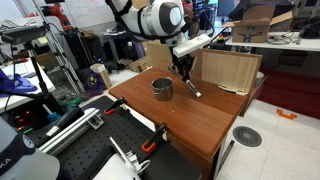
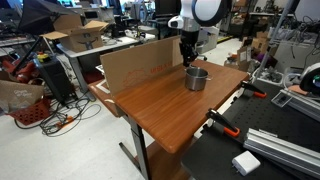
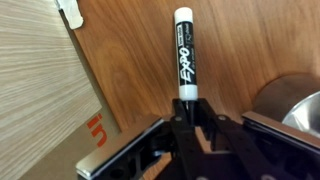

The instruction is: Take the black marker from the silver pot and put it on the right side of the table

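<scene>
The black marker hangs outside the silver pot [image 1: 162, 88] over clear wood, so my gripper should next go down to the bare tabletop beside the pot [image 1: 191, 97] and let go of it.
My gripper [image 3: 186, 112] is shut on the black marker [image 3: 185, 55], a dark Expo pen with a pale cap end that sticks out from the jaws over the wood. In both exterior views the gripper [image 1: 183, 70] [image 2: 188, 58] hangs above the reddish-brown table [image 1: 205, 125] [image 2: 165, 115], just beside the silver pot [image 1: 162, 88] [image 2: 197, 78]. The marker [image 1: 193, 89] slants down from the jaws, outside the pot. The pot's rim shows at the right edge of the wrist view [image 3: 298, 100].
A large cardboard sheet [image 1: 227, 70] [image 2: 140, 62] [image 3: 40, 80] stands along the table's far edge close to the gripper. A black perforated bench with orange clamps [image 1: 95, 145] [image 2: 275, 125] adjoins the table. Lab clutter surrounds it.
</scene>
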You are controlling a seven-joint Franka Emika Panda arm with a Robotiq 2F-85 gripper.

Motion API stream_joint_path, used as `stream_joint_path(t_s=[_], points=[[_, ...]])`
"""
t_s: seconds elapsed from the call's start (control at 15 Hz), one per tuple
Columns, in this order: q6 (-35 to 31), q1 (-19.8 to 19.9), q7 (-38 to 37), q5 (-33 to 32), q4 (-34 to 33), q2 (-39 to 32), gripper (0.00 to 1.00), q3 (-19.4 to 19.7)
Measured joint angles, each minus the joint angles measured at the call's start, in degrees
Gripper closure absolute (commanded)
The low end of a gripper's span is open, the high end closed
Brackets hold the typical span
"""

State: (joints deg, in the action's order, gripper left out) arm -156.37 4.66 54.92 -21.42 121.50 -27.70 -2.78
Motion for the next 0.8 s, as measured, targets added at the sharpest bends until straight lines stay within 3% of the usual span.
stream_joint_path(t_s=[0.8], points=[[0.24,2.11,1.91,1.76,-6.27,-7.58,0.95,-0.27]])
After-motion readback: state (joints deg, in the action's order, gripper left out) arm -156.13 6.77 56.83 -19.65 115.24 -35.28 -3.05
